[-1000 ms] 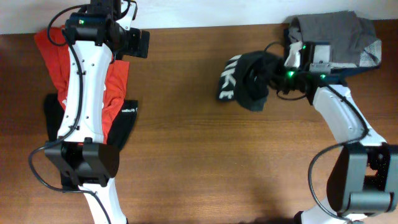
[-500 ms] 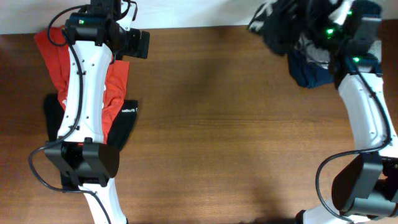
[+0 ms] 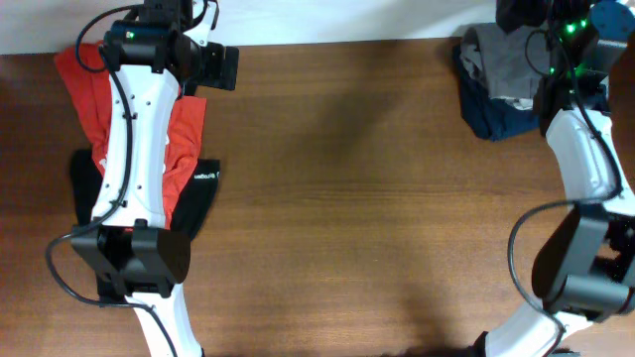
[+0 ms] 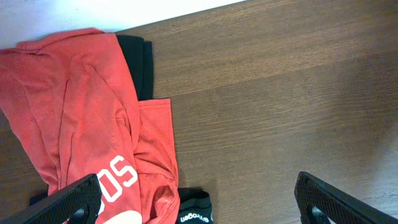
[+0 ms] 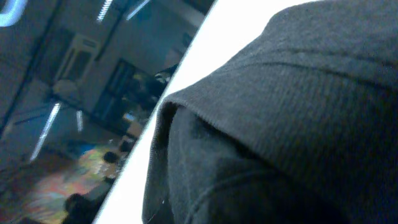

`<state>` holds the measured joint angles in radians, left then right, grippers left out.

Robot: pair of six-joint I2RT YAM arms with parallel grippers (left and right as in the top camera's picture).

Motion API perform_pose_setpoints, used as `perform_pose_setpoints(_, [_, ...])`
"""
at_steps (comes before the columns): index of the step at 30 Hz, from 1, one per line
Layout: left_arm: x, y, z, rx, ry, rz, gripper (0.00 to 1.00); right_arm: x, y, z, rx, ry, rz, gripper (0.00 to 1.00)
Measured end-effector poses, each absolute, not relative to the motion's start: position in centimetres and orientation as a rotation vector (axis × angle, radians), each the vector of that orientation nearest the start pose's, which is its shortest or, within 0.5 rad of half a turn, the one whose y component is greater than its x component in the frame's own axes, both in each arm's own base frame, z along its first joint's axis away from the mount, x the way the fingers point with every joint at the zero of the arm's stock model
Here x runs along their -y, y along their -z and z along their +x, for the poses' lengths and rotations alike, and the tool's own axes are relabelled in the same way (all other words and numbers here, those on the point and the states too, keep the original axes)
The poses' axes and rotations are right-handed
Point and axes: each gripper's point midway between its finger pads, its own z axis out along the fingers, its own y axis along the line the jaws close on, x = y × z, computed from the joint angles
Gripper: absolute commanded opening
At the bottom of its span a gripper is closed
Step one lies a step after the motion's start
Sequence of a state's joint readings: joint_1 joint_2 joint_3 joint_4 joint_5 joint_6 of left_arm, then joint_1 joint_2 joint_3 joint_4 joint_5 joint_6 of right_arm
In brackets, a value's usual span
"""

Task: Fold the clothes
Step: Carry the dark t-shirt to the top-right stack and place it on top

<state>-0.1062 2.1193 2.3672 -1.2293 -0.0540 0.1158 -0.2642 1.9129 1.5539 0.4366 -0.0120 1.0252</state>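
I will lower my right gripper and let go of the black T-shirt on top of the pile of grey cloth (image 3: 514, 61), which is below the gripper and already lies stacked on dark blue cloth.
A red garment with white print (image 3: 84, 89) lies at the far left, partly under my left arm, and also shows in the left wrist view (image 4: 74, 112). A black garment with small white lettering (image 3: 201, 188) lies beneath it (image 4: 196, 213). My left gripper (image 3: 220, 69) hovers open and empty above them (image 4: 196, 190). My right gripper (image 3: 524, 12) is raised at the back right edge, with a black T-shirt bunched on it. Dark cloth (image 5: 280, 124) covers the right part of the right wrist view and hides the fingers.
A pile of grey cloth (image 3: 506, 59) on navy cloth (image 3: 491, 121) sits at the back right corner, below the right gripper. The brown wooden table (image 3: 347, 218) ends at a white wall along the back.
My right arm has lifted the black T-shirt from the table's middle up and back to the far right corner, mostly out of the overhead view. The left arm has not moved.
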Motion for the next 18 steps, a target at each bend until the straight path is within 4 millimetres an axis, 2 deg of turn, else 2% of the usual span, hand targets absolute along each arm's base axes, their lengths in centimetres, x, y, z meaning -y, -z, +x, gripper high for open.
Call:
perform_pose_setpoints(2, [4.6, -25.4, 51.7, -2.530, -0.072, 0.261, 0.99, 16.9, -34.5, 59.2, -1.184, -0.612, 0.866, 0.04])
perform_pose_setpoints(6, [4.6, -25.7, 52.1, -2.506, -0.072, 0.257, 0.99, 19.6, -29.7, 60.7, -1.208, -0.591, 0.852, 0.04])
perform_pose_setpoints(9, [4.7, -25.9, 52.4, -2.494, -0.071, 0.256, 0.99, 21.0, -23.3, 62.1, -1.310, -0.607, 0.884, 0.04])
perform_pose_setpoints(11, [4.7, -26.0, 52.4, -2.491, -0.072, 0.255, 0.99, 21.4, -18.2, 62.5, -1.404, -0.633, 0.903, 0.04])
perform_pose_setpoints(13, [4.7, -26.0, 52.5, -2.489, -0.071, 0.255, 0.99, 21.0, -16.2, 62.6, -1.467, -0.648, 0.908, 0.04])
perform_pose_setpoints(15, [4.7, -26.0, 52.5, -2.488, -0.070, 0.255, 0.99, 20.3, -15.4, 62.6, -1.523, -0.664, 0.892, 0.04])
perform_pose_setpoints(16, [4.7, -26.0, 52.5, -2.487, -0.070, 0.255, 0.99, 20.0, -15.3, 62.6, -1.538, -0.674, 0.882, 0.07])
perform_pose_setpoints(17, [4.7, -26.0, 52.5, -2.487, -0.070, 0.255, 0.99, 19.9, -15.1, 62.6, -1.552, -0.680, 0.879, 0.12])
perform_pose_setpoints(18, [4.7, -26.0, 52.5, -2.487, -0.070, 0.255, 0.99, 19.4, -14.5, 62.3, -1.595, -0.717, 0.876, 0.29])
